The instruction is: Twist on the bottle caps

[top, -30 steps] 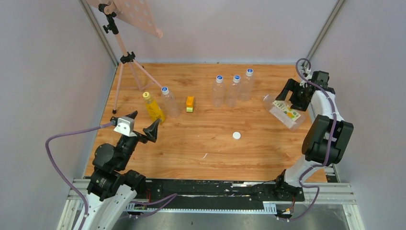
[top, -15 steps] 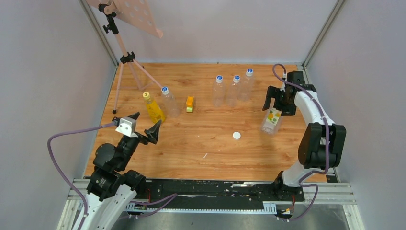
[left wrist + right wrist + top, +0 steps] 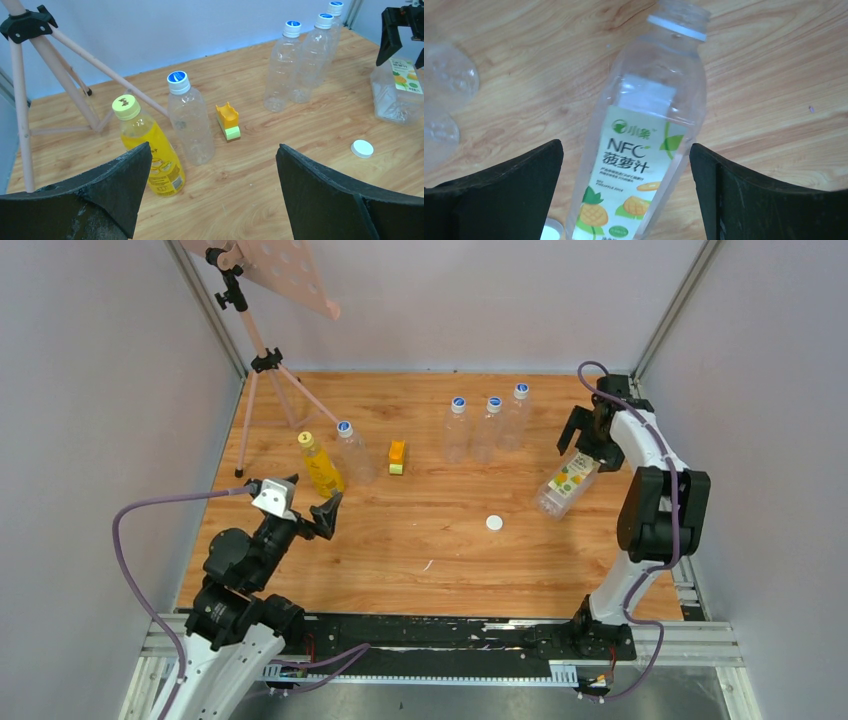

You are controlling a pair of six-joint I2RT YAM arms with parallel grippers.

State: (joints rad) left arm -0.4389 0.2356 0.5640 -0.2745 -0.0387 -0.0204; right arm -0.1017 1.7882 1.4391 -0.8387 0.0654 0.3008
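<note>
My right gripper will move down to the clear part of the labelled bottle (image 3: 649,110) below it, turning as it goes to match the slant of the bottle between my fingers.
The wide labelled bottle (image 3: 565,482) (image 3: 649,110) lies slanted on the table with its neck uncapped. My right gripper (image 3: 586,447) (image 3: 625,145) hangs over it, open, with a gap between each finger and the bottle. A white cap (image 3: 494,523) (image 3: 362,148) rests loose on the wood to the bottle's left. At the left stand the yellow bottle (image 3: 322,470) wearing a yellow cap (image 3: 126,104) and a slim clear bottle (image 3: 355,460) wearing a blue cap (image 3: 178,79). My left gripper (image 3: 308,502) (image 3: 212,147) is open and empty, just in front of those two.
Three more clear bottles with blue caps (image 3: 492,425) stand in a row at the back. A small orange-and-green block (image 3: 397,456) sits between the two groups. A tripod (image 3: 262,370) holding a pegboard stands at the far left corner. Walls close in on both sides.
The right gripper stayed open, and the labelled bottle swung round below it, its base going from right to left. The left arm edged slightly forward.
</note>
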